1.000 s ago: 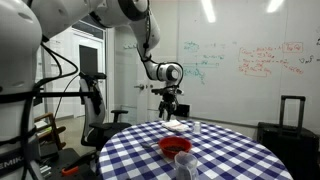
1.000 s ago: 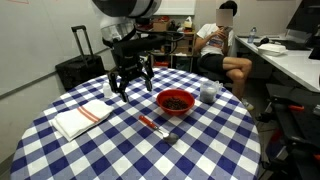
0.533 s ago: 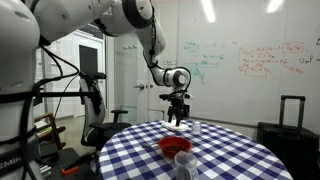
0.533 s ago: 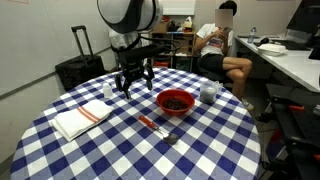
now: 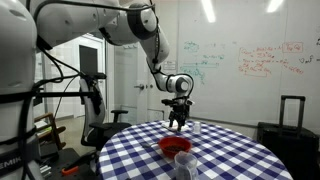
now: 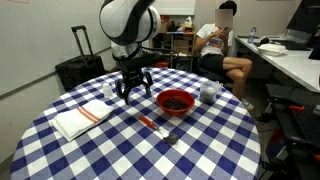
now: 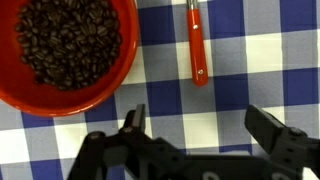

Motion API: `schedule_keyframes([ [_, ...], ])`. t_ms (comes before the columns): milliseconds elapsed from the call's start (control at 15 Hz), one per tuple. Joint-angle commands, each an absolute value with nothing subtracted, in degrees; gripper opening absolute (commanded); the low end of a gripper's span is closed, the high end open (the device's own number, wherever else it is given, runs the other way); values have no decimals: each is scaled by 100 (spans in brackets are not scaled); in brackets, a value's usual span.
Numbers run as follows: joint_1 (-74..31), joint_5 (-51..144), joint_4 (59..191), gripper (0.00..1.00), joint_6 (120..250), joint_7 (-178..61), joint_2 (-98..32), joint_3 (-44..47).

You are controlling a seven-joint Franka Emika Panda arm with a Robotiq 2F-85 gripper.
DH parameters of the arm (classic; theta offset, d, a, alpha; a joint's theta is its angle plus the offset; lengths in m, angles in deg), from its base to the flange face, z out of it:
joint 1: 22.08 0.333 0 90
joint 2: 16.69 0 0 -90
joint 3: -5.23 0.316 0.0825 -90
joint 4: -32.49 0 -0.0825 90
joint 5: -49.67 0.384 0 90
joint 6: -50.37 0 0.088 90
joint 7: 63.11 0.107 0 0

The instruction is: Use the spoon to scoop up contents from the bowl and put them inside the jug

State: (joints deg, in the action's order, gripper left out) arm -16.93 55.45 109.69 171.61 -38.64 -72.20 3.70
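I will lower my gripper onto its red handle's loose end (image 7: 200, 71) and close, because the spoon (image 7: 197, 45) lies flat with that end pointing between my open fingers.
The red bowl (image 7: 70, 50), filled with dark coffee beans, sits on the blue-and-white checked table and shows in both exterior views (image 5: 175, 147) (image 6: 175, 101). The reddish spoon (image 7: 197, 45) lies flat on the cloth beside the bowl, empty; it also shows in an exterior view (image 6: 155, 127). The grey jug (image 6: 208, 93) stands on the bowl's other side and shows close to the camera in an exterior view (image 5: 184, 165). My gripper (image 7: 200, 125) is open and empty, hanging above the table next to the bowl (image 6: 131, 88) (image 5: 178, 112).
A folded white cloth with a red stripe (image 6: 82, 118) lies on the table. A small white cup (image 6: 108, 90) stands near the gripper. A seated person (image 6: 222, 50) is behind the table, and a black suitcase (image 6: 80, 65) stands beside it.
My gripper has come lower and moved a little toward the bowl and spoon. It stays open. Bowl, spoon and jug have not moved.
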Motion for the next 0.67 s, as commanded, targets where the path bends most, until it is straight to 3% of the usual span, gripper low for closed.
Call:
schedule_keyframes([
  [0, -1752, 5626, 10389, 100, 16932, -4090, -7641, 445],
  [600, -1611, 5586, 10025, 100, 16745, -4018, -8059, 457],
])
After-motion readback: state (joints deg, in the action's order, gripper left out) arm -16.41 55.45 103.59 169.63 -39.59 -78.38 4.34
